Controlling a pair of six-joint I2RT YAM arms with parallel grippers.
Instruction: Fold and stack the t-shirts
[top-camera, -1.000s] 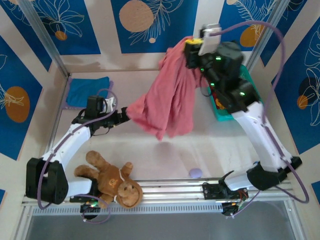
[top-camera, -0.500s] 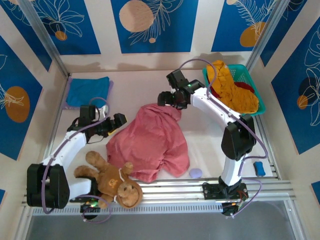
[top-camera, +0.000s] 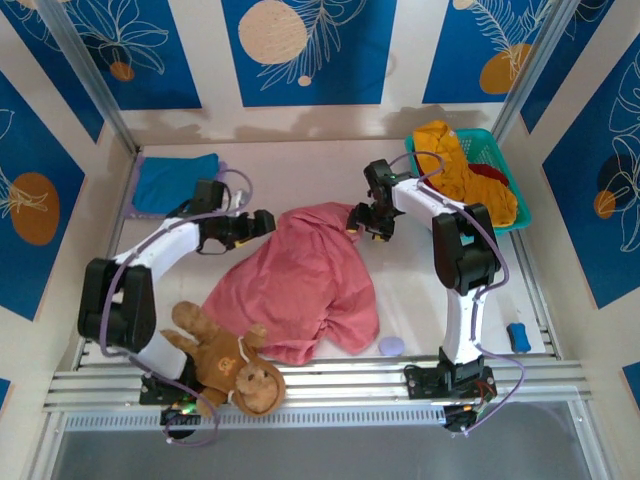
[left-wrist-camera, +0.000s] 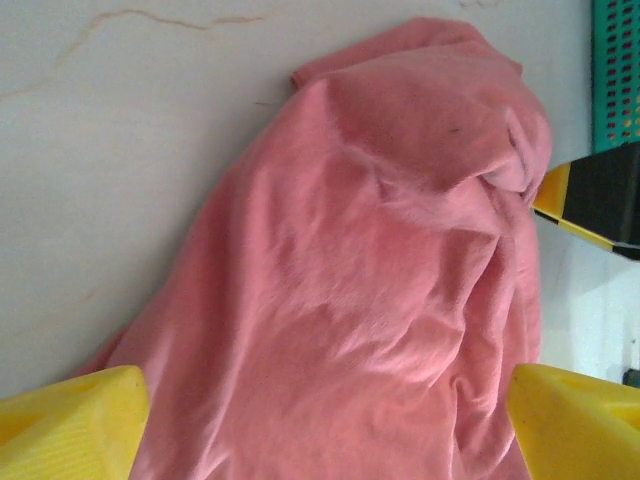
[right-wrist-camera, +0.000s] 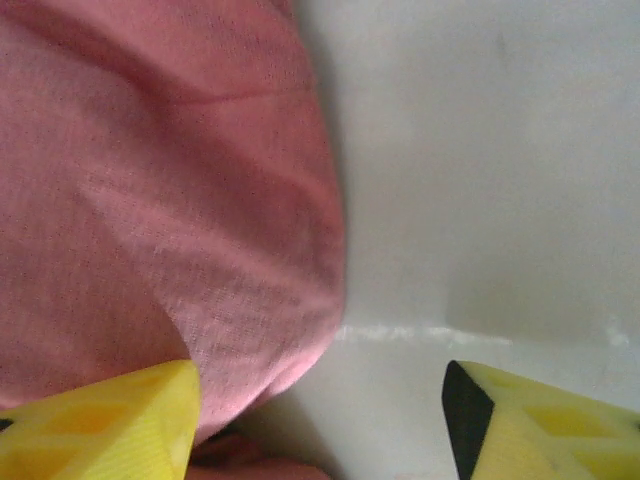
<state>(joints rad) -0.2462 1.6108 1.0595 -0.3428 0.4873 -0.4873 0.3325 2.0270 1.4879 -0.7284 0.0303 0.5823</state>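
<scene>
I will next move my left gripper down, outward and toward the right gripper, onto the shirt's edge at its far end (top-camera: 289, 217) (left-wrist-camera: 335, 145), since that cloth is beyond my wide-open fingers.
The salmon-pink t-shirt (top-camera: 300, 280) lies crumpled in the middle of the table (top-camera: 420, 290). My left gripper (top-camera: 262, 222) stands open at its upper left edge. In the left wrist view the pink cloth (left-wrist-camera: 380, 260) spreads beneath and between the wide-apart yellow fingers (left-wrist-camera: 70, 425) of that gripper (left-wrist-camera: 325, 440). My right gripper (top-camera: 362, 222) is open at the shirt's upper right edge; its wrist view has the cloth's rim (right-wrist-camera: 200, 230) against the left finger (right-wrist-camera: 100, 420), with bare table between the jaws of the gripper (right-wrist-camera: 320, 425). A folded blue t-shirt (top-camera: 175, 182) lies back left.
A teal mesh basket (top-camera: 515, 205) at the back right holds a mustard-yellow shirt (top-camera: 450, 165) and a dark red one (top-camera: 492, 175). A brown plush monkey (top-camera: 225, 365) sits front left. A small lilac thing (top-camera: 391, 346) and a blue thing (top-camera: 517, 333) lie near the front rail.
The right gripper held the pink shirt high, lowered it to the table and let go. The shirt now lies in a heap. The left gripper moved up to its upper left edge.
</scene>
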